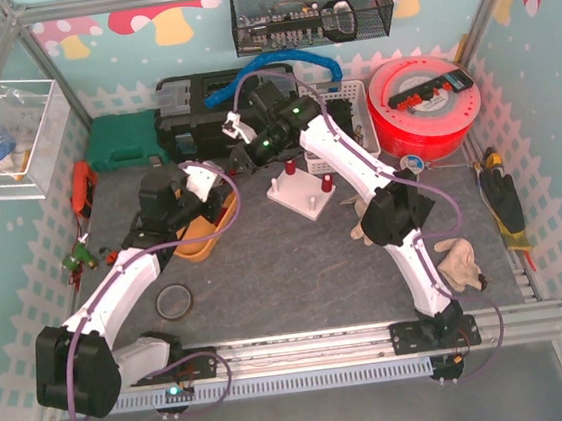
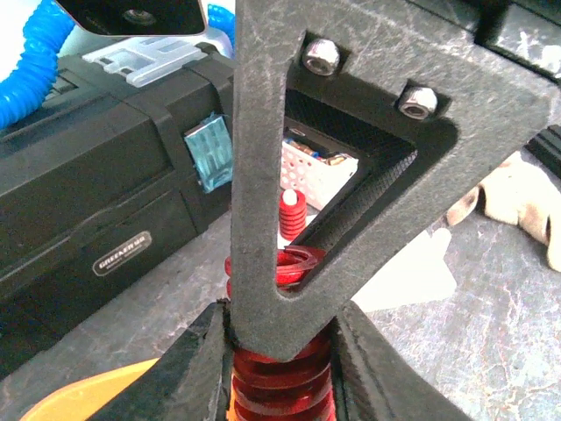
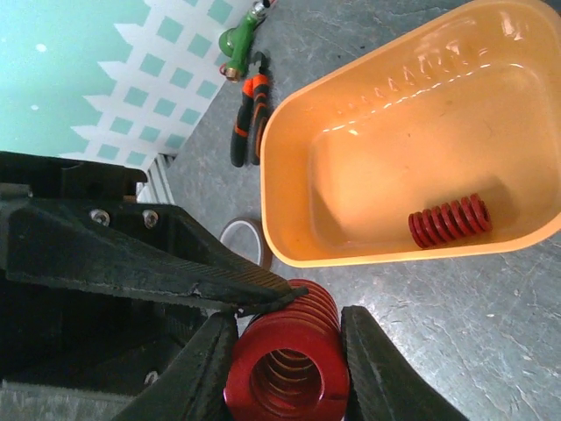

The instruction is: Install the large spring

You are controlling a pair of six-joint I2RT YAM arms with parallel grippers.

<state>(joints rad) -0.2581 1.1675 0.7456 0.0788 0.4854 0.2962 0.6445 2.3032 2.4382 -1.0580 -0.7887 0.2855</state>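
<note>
My right gripper carries the spring over next, lowers it and lets go. The base's bare near post [image 1: 311, 202] is below the gripper and to its right in the top view.
The large red spring [image 3: 289, 368] is held in the air between both grippers, above the table beside the orange bin [image 3: 368, 254]. My right gripper [image 3: 289, 320] is shut on one end of it, with its open bore facing the camera. My left gripper [image 2: 282, 314] is shut on the same spring [image 2: 280, 373], and a right finger crosses in front of it. In the top view the grippers meet, left [image 1: 219, 177] and right [image 1: 236, 140]; the spring is hidden there. The white base [image 1: 310, 195] with its posts stands just to their right.
Another red spring [image 3: 450, 221] lies in the orange bin [image 1: 208, 236]. Two more springs [image 2: 291, 213] sit on base posts. A tape ring [image 1: 175, 302], pliers [image 3: 245, 123], black toolbox [image 1: 190, 109], red spool [image 1: 423, 105] and gloves [image 1: 457, 262] lie around.
</note>
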